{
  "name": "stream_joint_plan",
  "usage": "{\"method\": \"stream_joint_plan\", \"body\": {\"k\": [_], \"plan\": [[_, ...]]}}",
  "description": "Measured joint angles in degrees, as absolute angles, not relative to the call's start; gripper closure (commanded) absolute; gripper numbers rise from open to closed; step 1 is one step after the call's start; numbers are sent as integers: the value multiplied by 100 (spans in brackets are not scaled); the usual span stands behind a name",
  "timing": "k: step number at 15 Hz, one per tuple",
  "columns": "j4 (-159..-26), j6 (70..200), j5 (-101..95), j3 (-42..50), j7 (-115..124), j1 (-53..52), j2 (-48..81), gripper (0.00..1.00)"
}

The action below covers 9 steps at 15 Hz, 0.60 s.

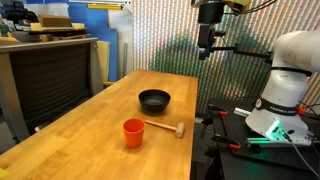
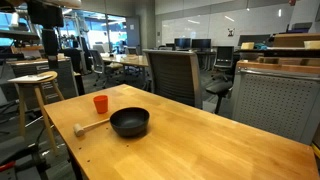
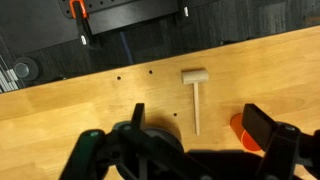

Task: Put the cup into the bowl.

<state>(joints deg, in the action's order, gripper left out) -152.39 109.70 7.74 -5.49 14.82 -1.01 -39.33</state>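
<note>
My open gripper needs to move across toward the cup (image 1: pixel 133 132) (image 3: pixel 241 132) next and then down onto the cup's side that is on the bowl's side. The cup is standing upright far below, with its opening open.
The orange-red cup (image 1: pixel 133 132) stands upright on the wooden table, near its front edge in an exterior view, and also shows in the other exterior view (image 2: pixel 100 104). The black bowl (image 1: pixel 154 99) sits a little beyond the cup, apart from it, and is empty (image 2: pixel 129 122). My gripper (image 1: pixel 208 45) hangs high above the table's far side, open and empty. In the wrist view its fingers (image 3: pixel 200 125) are spread. The cup (image 3: pixel 241 132) is partly hidden behind one finger. The bowl (image 3: pixel 163 138) is dim under the gripper body.
A light wooden mallet (image 1: pixel 165 127) lies between cup and bowl, also seen from the wrist (image 3: pixel 196 100). The robot base (image 1: pixel 285 95) stands beside the table. Office chairs (image 2: pixel 170 75) and a stool (image 2: pixel 35 85) stand around it. The table edge (image 3: pixel 60 85) borders a dark floor.
</note>
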Motion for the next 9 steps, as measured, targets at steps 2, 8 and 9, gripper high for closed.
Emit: {"method": "stream_joint_plan", "body": {"k": [2, 8, 9], "plan": [[-15210, 10972, 774, -549, 1482, -101, -3938, 0], [-15282, 11466, 783, -671, 1490, -114, -3776, 0], [-15316, 11909, 803, -811, 1507, -151, -3604, 0]]}}
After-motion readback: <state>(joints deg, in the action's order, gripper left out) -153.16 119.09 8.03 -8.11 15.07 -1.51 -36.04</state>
